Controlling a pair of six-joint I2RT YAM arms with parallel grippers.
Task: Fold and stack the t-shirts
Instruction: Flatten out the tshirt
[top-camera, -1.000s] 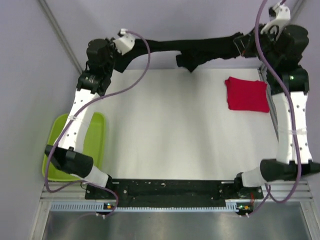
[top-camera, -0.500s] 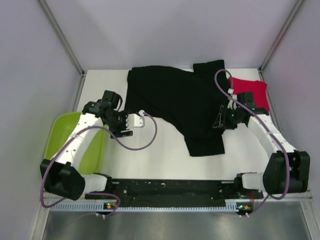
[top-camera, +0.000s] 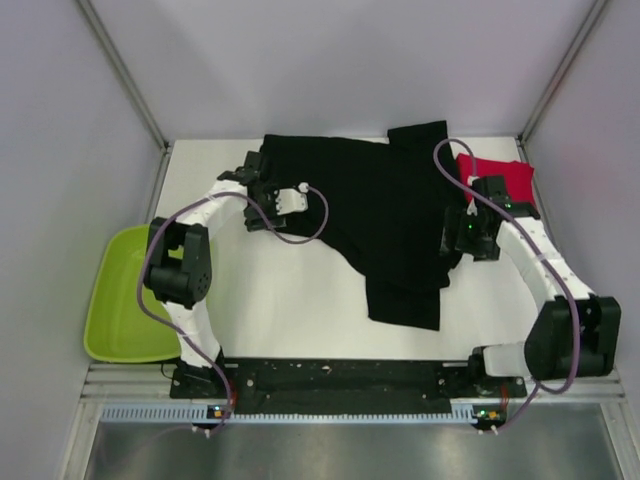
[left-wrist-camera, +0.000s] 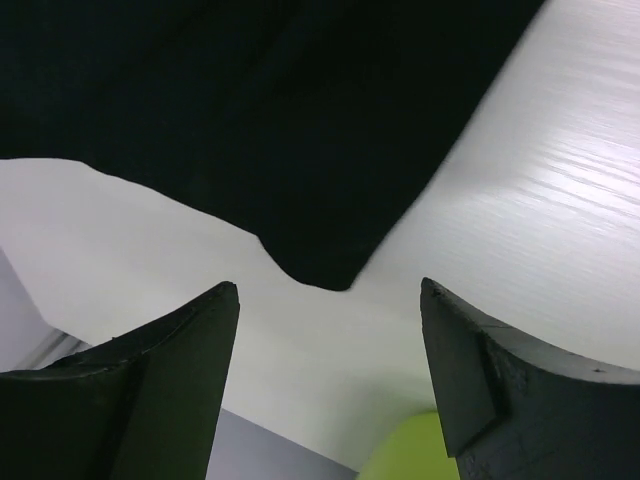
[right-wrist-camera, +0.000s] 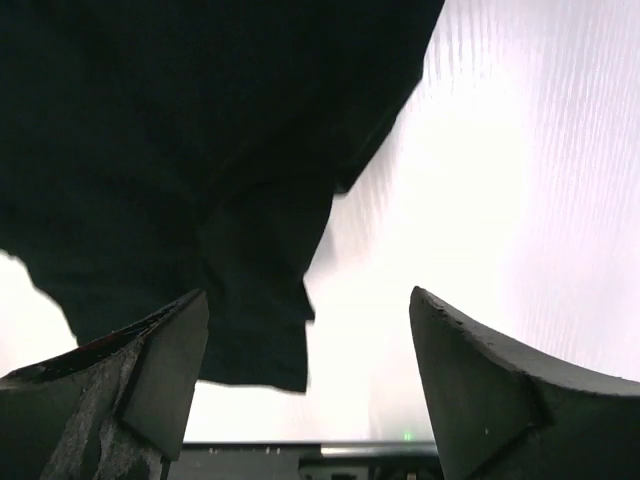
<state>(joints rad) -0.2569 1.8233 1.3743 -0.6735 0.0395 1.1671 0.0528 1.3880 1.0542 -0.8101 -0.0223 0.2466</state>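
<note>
The right gripper moves back toward the base and down onto the near corner of the t-shirt's narrower part next, since that corner lies flat and uncovered.
The black t-shirt (top-camera: 370, 215) lies spread on the white table (top-camera: 290, 300), one part reaching the back wall and a narrower part pointing toward the near edge. My left gripper (top-camera: 262, 188) hovers at the shirt's left edge, open and empty. In the left wrist view a rounded corner of the black t-shirt (left-wrist-camera: 250, 120) lies just beyond the left gripper (left-wrist-camera: 328, 283). My right gripper (top-camera: 466, 235) stands open at the shirt's right edge. The black t-shirt (right-wrist-camera: 200, 150) lies ahead of the right gripper (right-wrist-camera: 308, 292), nothing between its fingers. The red t-shirt (top-camera: 515, 172), folded, sits back right, partly under the right arm.
A lime-green tray (top-camera: 125, 300) sits on the table's left side; the green tray (left-wrist-camera: 400, 450) also shows low in the left wrist view. Grey walls close the back and both sides. The black base rail (top-camera: 340, 380) runs along the near edge.
A second ago both grippers held the black t-shirt stretched in the air at the back. It now lies on the table, both grippers have opened and let go, and the left arm came down.
</note>
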